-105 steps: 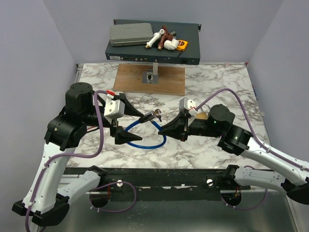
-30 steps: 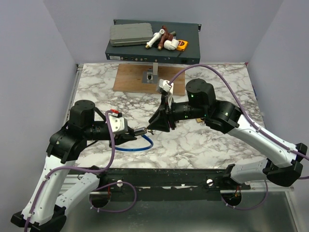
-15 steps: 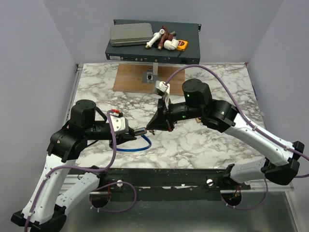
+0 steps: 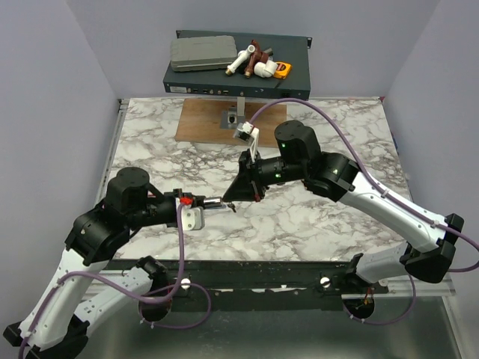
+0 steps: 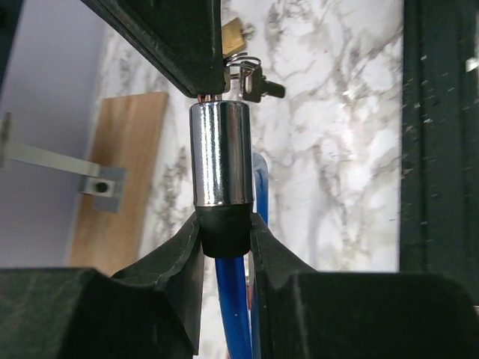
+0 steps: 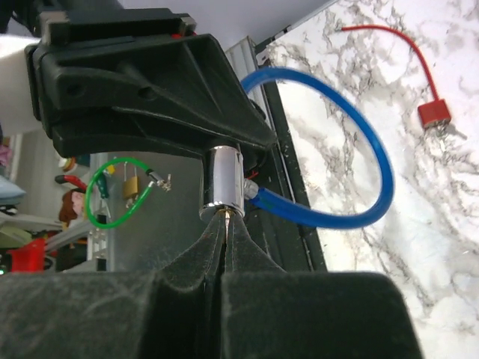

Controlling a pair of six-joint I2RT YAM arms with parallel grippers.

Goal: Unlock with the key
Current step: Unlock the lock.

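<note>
My left gripper comes down toward the right in the top view next and releases the cylinder (image 4: 215,201) onto bare marble, which lies below the gripper on that side.
A chrome lock cylinder (image 5: 219,153) on a blue cable (image 6: 374,149) is held level above the table between both arms. My left gripper (image 5: 224,224) is shut on its black end cap. My right gripper (image 6: 226,224) is shut on the key (image 6: 226,215), a thin metal blade whose tip enters the cylinder's end face (image 6: 222,179). A key ring with a spare key (image 5: 253,76) hangs beside the right fingers. From above, the left gripper (image 4: 202,200) and the right gripper (image 4: 230,200) meet at the cylinder (image 4: 215,201).
A red cable with a red lock body lies on the marble beyond the cable loop. A brass padlock (image 5: 233,34) sits farther back. A wooden board with a metal bracket (image 4: 232,123) and a black rack unit (image 4: 239,71) stand at the back.
The right gripper has closed on the key at the cylinder's face and moved slightly left. The left arm has sunk towards the near edge, and the blue loop is hidden from above.
</note>
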